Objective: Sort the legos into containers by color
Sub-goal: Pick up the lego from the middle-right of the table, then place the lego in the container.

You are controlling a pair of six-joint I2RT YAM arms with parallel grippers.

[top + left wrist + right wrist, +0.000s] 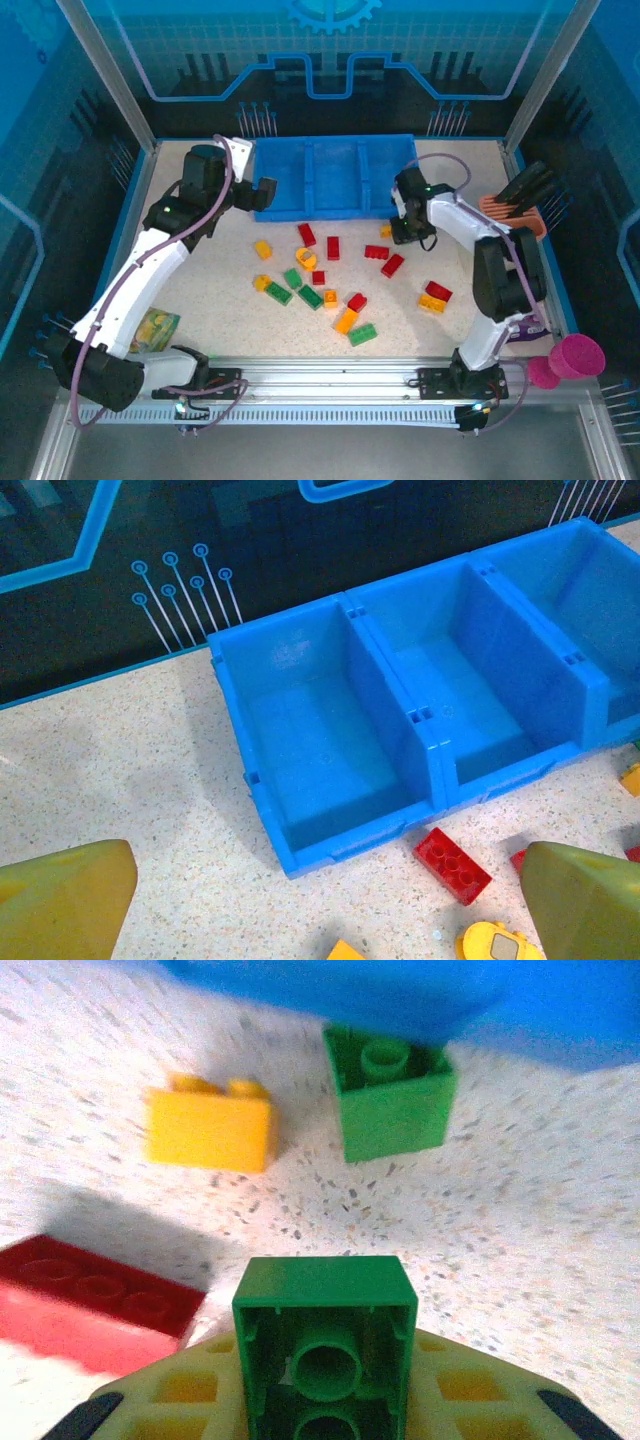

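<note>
The empty container nearest the salmon holder (385, 174) lies outward, so the robot's right gripper next needs to lift the green lego outward over the tray's side and let it go inside that container.
Red, green and yellow legos (330, 285) lie scattered over the speckled table in front of the blue tray of three containers (330, 205). My right gripper (405, 228) hovers by the tray's right front corner, shut on a green lego (325, 1345) whose hollow underside faces the wrist camera. Below it lie another green lego (392, 1100), a yellow one (210, 1125) and a red one (90, 1305). My left gripper (262, 190) hangs open at the tray's left front corner (350, 845), nothing between its fingers (60, 900). A red lego (452, 865) lies just in front of the tray.
A salmon holder with black tools (515, 205) stands at the right edge of the table. A pink cup (577, 355) sits at the near right corner. A printed snack packet (155, 328) lies near the left arm's base.
</note>
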